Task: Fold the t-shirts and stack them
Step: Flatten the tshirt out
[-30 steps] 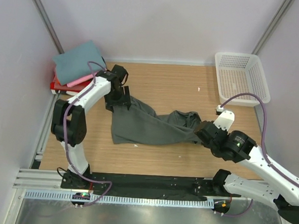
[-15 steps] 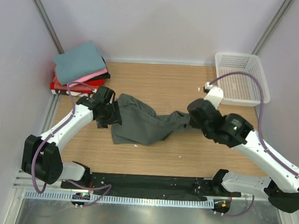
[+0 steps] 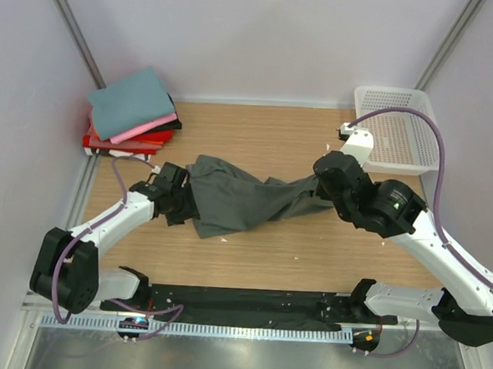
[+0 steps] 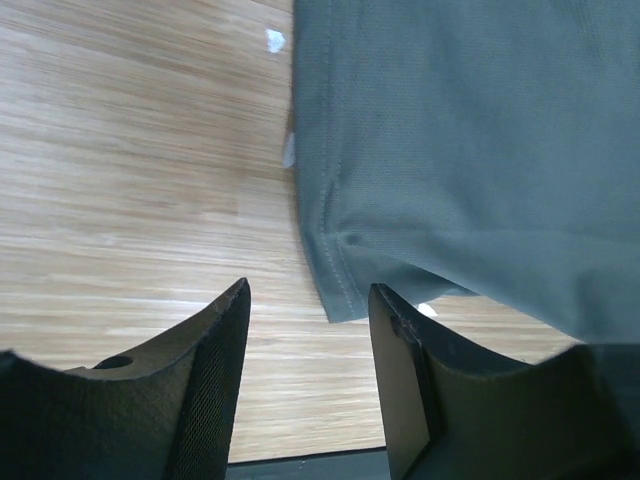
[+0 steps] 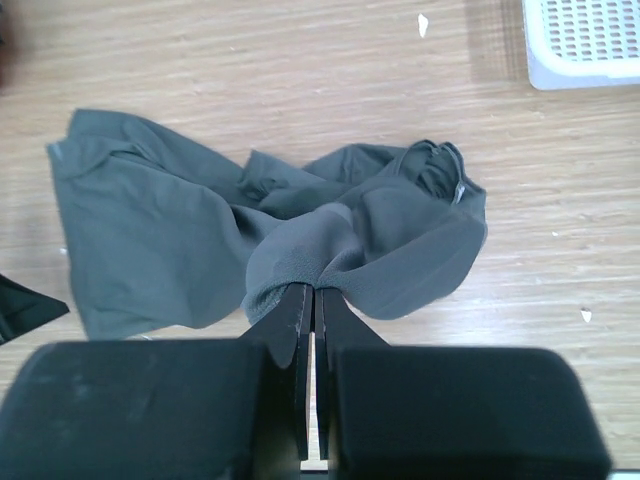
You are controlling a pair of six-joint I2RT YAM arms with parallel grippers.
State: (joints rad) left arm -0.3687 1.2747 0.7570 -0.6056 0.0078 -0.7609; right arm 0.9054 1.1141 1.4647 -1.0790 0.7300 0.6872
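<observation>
The shirt lies crumpled, so next I should lift its bunched fold in my right gripper, stretch the shirt out between both grippers and let go while still high, so that it spreads over the table.
The dark grey-green t-shirt (image 3: 237, 199) lies crumpled across the middle of the wooden table. My right gripper (image 3: 320, 186) is shut on a bunched fold of it (image 5: 330, 255) at the shirt's right end and holds that end up. My left gripper (image 3: 181, 204) is open at the shirt's left edge, its fingers (image 4: 225, 330) over bare wood just short of the hemmed corner (image 4: 335, 290). The folded stack sits at the back left: teal-blue shirt (image 3: 130, 102) on top, pink (image 3: 141, 130), black and red (image 3: 119, 143) below.
A white lattice basket (image 3: 398, 127) stands at the back right, its corner also in the right wrist view (image 5: 585, 45). Small white scraps lie on the wood (image 5: 422, 24). Grey walls close in left, back and right. A black rail runs along the near edge.
My right gripper has carried the shirt's right end up and back from the near right. My left arm has moved down and a little toward the front along the shirt's left edge. The shirt is bunched narrower.
</observation>
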